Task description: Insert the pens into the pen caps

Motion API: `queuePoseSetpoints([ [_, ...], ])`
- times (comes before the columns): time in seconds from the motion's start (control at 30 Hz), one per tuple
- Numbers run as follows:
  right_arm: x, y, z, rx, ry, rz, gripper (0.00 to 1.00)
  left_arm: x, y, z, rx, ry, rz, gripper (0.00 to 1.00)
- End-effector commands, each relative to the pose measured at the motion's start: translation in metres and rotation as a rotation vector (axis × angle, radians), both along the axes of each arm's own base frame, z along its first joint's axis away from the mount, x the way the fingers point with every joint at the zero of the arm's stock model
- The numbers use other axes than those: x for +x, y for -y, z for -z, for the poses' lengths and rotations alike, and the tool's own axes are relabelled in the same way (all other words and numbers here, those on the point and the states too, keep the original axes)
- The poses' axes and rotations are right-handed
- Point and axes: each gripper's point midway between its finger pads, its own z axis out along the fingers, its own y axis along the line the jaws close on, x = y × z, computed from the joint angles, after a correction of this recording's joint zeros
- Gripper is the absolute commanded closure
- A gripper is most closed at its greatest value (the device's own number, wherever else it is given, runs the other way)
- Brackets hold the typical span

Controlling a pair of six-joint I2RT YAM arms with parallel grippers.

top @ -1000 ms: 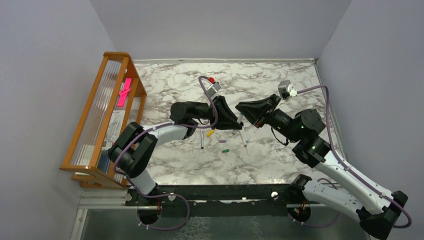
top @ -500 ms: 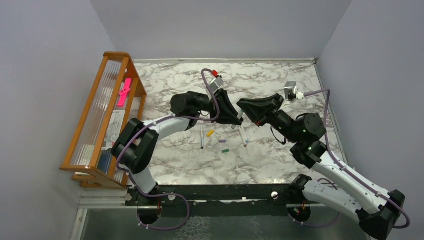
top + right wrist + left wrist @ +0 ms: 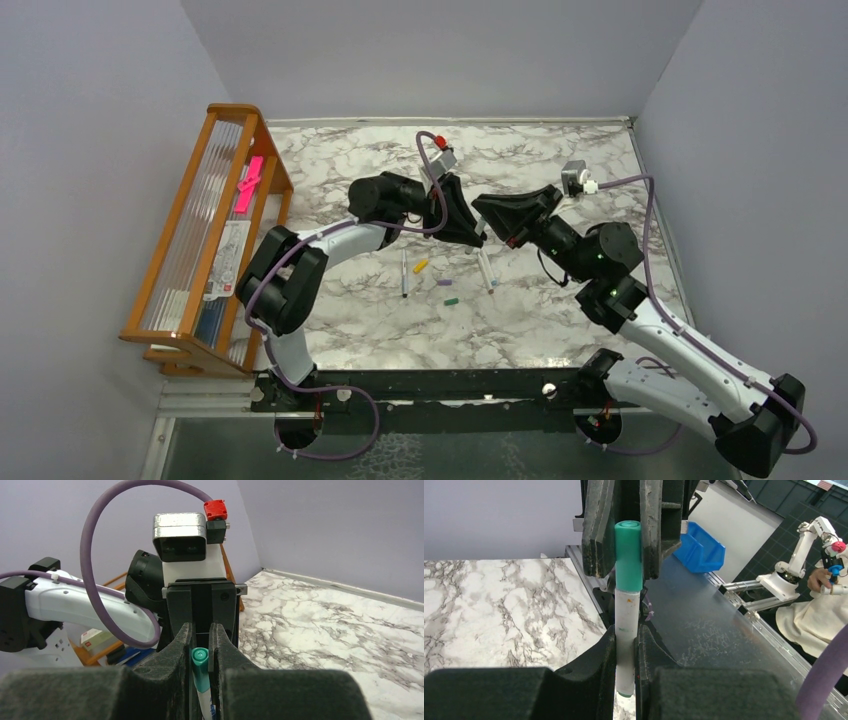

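Observation:
The teal cap is on, so the left gripper will next pull away from the right gripper, tilt down, lower and release the pen on the marble, outward of the orange cap (image 3: 421,266).
Above the middle of the table my two grippers meet tip to tip. My left gripper (image 3: 468,233) (image 3: 626,642) is shut on the white barrel of a pen (image 3: 628,625). My right gripper (image 3: 492,224) (image 3: 201,652) is shut on a teal pen cap (image 3: 200,666) (image 3: 628,555), which sits over the upper end of that barrel. Three more pens (image 3: 404,275) (image 3: 486,270) lie on the marble below. Between them lie an orange cap (image 3: 421,266), a pale purple cap (image 3: 444,282) and a green cap (image 3: 451,300).
A wooden rack (image 3: 270,150) stands along the left table edge, with a bright pink strip (image 3: 248,185) on it. Grey walls close in the table at the back and right. Purple cables loop over both wrists.
The left gripper has moved a little at the same height. The right gripper has shifted slightly, so the two now stand tip to tip on one line. Both grips have held.

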Motion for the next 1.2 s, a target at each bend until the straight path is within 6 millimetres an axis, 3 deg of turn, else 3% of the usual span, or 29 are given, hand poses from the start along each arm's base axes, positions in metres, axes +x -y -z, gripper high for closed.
queuePoseSetpoints([
  [0.0, -0.069, -0.012, 0.190, -0.439, -0.518, -0.281, 0.99, 0.021, -0.009, -0.113, -0.457, 0.070, -0.201, 1.00],
  [0.5, -0.081, 0.002, 0.217, -0.487, -0.584, -0.269, 0.99, 0.033, -0.010, -0.114, -0.464, 0.044, -0.222, 1.00],
  [0.57, -0.081, 0.002, 0.215, -0.470, -0.584, -0.264, 0.99, 0.033, -0.010, -0.112, -0.459, 0.049, -0.221, 1.00],
  [0.63, -0.078, 0.001, 0.199, -0.422, -0.547, -0.252, 0.99, 0.032, -0.009, -0.106, -0.441, 0.050, -0.215, 1.00],
  [0.7, -0.068, 0.002, 0.172, -0.355, -0.495, -0.198, 0.94, 0.030, -0.005, -0.092, -0.397, 0.045, -0.195, 1.00],
  [0.83, -0.044, 0.017, 0.104, -0.207, -0.374, -0.032, 0.53, 0.029, -0.001, -0.045, -0.297, -0.009, -0.195, 1.00],
  [0.93, -0.033, 0.038, 0.064, -0.116, -0.279, 0.088, 0.40, 0.034, 0.001, -0.005, -0.226, -0.068, -0.216, 1.00],
  [1.07, -0.027, 0.061, 0.055, -0.103, -0.246, 0.201, 0.36, 0.053, 0.002, 0.036, -0.167, -0.139, -0.265, 1.00],
  [1.17, -0.026, 0.067, 0.074, -0.153, -0.303, 0.231, 0.36, 0.099, -0.004, 0.065, -0.143, -0.255, -0.414, 1.00],
])
